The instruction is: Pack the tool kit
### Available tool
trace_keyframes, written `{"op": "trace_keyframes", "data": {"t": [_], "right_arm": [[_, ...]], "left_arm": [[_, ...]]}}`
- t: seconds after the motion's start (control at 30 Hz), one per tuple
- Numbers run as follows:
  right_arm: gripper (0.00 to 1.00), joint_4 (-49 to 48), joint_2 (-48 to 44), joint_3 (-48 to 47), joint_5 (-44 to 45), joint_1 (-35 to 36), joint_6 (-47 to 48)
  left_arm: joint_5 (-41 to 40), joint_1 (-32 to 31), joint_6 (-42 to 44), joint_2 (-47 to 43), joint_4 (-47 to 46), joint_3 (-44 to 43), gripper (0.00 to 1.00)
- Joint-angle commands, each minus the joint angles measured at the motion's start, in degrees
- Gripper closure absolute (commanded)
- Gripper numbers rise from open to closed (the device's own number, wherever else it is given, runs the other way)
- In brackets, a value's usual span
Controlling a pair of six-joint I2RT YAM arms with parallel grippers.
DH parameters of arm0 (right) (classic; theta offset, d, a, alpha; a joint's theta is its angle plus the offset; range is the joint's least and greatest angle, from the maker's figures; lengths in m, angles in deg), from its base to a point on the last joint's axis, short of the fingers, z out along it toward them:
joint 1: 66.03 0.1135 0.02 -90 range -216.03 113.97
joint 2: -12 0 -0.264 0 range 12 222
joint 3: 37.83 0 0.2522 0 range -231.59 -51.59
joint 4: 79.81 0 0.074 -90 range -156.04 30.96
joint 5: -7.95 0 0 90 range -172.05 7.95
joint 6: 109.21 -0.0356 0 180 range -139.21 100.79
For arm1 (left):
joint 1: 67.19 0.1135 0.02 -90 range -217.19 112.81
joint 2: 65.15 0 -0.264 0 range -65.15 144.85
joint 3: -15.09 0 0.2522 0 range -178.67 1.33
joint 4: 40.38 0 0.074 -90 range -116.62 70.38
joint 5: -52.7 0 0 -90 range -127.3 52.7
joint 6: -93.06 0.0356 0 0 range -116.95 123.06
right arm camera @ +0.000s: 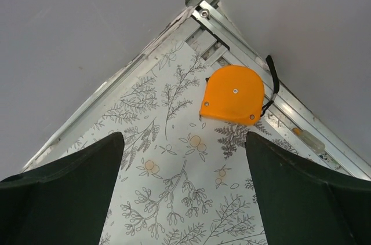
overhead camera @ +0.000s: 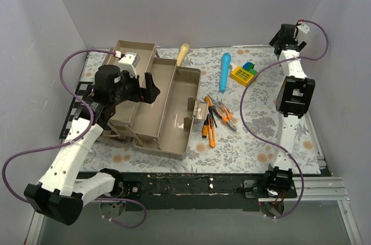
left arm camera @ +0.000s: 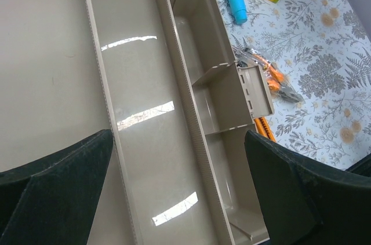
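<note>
My right gripper is due to go back and left in the top view, then down onto the pliers' metal nose, which sticks clear of the tool heap.
The tool kit's box (overhead camera: 174, 109) lies open on the left half of the table, its tan fold-out trays (left arm camera: 145, 83) spread and bare. Orange-and-black screwdrivers and pliers (overhead camera: 217, 119) lie in a heap on the cloth just right of the box; they also show in the left wrist view (left arm camera: 271, 80). My left gripper (overhead camera: 145, 90) hovers over the trays, open and empty (left arm camera: 179, 198). My right gripper (overhead camera: 284, 39) is at the far right corner, open and empty (right arm camera: 185, 198), above the cloth just short of an orange tape measure (right arm camera: 233, 94).
A blue cylindrical tool (overhead camera: 224, 72) and a yellow toy block (overhead camera: 243, 73) lie behind the hand tools. A wooden handle (overhead camera: 183, 54) lies at the back beside the box. Grey walls enclose the table on three sides.
</note>
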Motion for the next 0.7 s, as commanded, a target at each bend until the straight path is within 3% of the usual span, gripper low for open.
{"op": "trace_keyframes", "data": {"t": [0.0,0.1,0.23,0.47,0.6,0.67], "right_arm": [[0.05,1.0,-5.1,3.1,-6.0,0.6,-0.2],[0.03,-4.1,-15.0,16.8,-10.4,2.2,3.5],[0.02,-1.7,-25.3,25.2,-14.5,5.9,8.3],[0.02,13.1,-38.5,37.1,-17.2,14.6,12.5],[0.14,20.9,-44.0,45.1,-23.8,15.8,10.4],[0.16,22.4,-47.6,50.0,-23.9,17.5,10.7]], "left_arm": [[0.6,0.2,1.0,0.8,-1.6,-1.4,0.02],[0.1,0.2,2.4,1.7,-1.3,-2.9,0.02],[-0.3,0.3,3.0,2.3,-1.8,-3.4,0.02],[2.1,0.3,0.3,0.4,-3.1,-2.6,0.02],[2.6,0.4,-0.1,-1.6,-1.5,-2.5,0.02],[2.9,0.4,-0.3,-2.6,-0.7,-2.3,0.02]]}}
